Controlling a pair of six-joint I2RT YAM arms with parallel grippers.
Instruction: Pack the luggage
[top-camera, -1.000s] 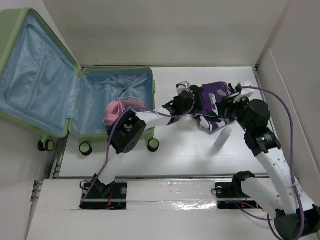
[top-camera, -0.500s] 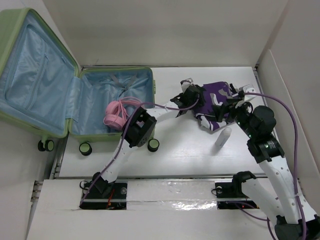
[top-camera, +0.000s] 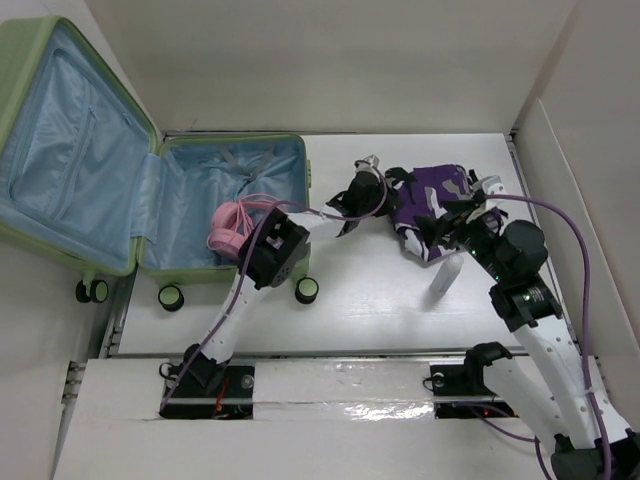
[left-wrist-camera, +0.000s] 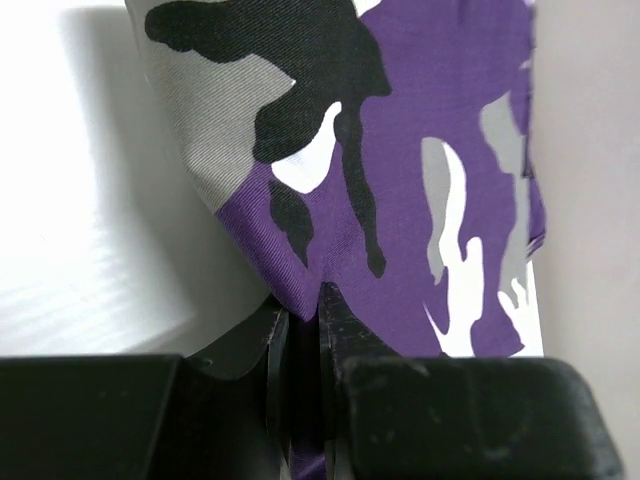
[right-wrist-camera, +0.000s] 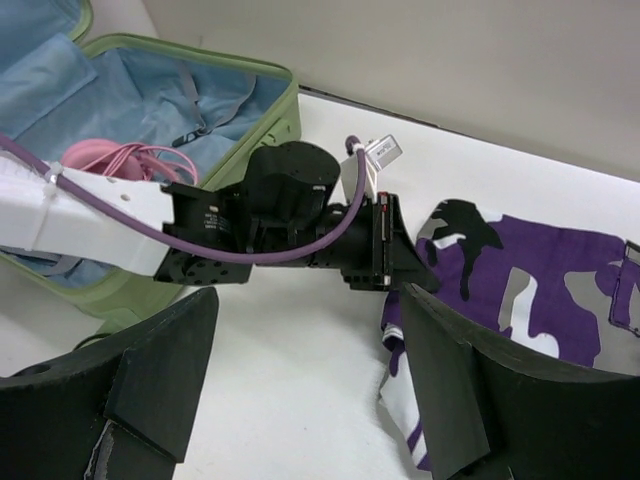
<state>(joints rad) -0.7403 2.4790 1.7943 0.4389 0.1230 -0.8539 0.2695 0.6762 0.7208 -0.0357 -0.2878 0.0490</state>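
Note:
The left gripper needs to lift across the luggage's rim next and let go of the cloth onto the luggage's bare lining (top-camera: 215, 182), which is to the gripper's left in the top view.
The luggage (top-camera: 80, 160) lies open at the left, a green shell with pale blue lining, and its rim (right-wrist-camera: 283, 120) also shows in the right wrist view. A purple camouflage cloth (top-camera: 435, 195) lies crumpled on the white table to its right. My left gripper (top-camera: 392, 203) reaches across and is shut on the cloth's near left edge; purple fabric (left-wrist-camera: 430, 120) is pinched between the fingers (left-wrist-camera: 305, 300). My right gripper (top-camera: 455, 215) hovers open over the cloth's front edge (right-wrist-camera: 540, 280). Table and an edge of the cloth lie between its fingers (right-wrist-camera: 305, 330).
A pair of pink headphones (top-camera: 238, 222) lies in the luggage's lower half. A white tube (top-camera: 446, 272) rests on the table by the right arm. The luggage's wheels (top-camera: 306, 290) stand near the left arm. White walls enclose the table.
The left gripper has closed on the cloth's edge, after reaching further right. The right gripper has drawn back slightly toward the front.

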